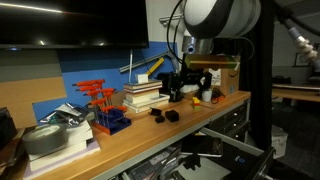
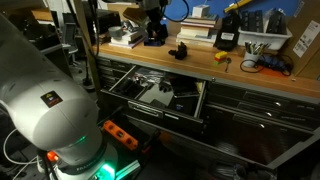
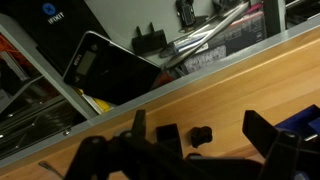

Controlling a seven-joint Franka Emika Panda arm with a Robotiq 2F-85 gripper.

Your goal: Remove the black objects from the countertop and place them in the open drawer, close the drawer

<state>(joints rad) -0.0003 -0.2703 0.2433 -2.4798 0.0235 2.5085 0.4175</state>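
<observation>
My open gripper moves outward and down onto the squarish black object beside the roundish one next, since it lies below and outward of the gripper.
Three small black objects point(image 1: 157, 113) point(image 1: 171, 116) lie side by side on the wooden countertop point(image 1: 190, 128), near its front edge; they also show in an exterior view point(image 2: 175, 52) point(image 2: 186, 51). In the wrist view one black object point(image 3: 167, 137) is squarish and another black object point(image 3: 202, 133) is roundish, both on the countertop point(image 3: 250, 80). My gripper point(image 3: 197, 122) hangs open above them, and it shows in both exterior views point(image 1: 180, 86) point(image 2: 155, 32), with nothing held. The drawer point(image 2: 150, 95) stands open below the countertop with tools inside; the wrist view shows the drawer point(image 3: 190, 40) too.
A stack of books point(image 1: 142, 95) and a blue rack of red-handled tools point(image 1: 105, 110) stand behind the objects. A cardboard box point(image 1: 222, 75) sits further along. A power tool point(image 2: 262, 63) and a white tray point(image 2: 265, 42) lie on the countertop. Closed drawers point(image 2: 250, 105) flank the open one.
</observation>
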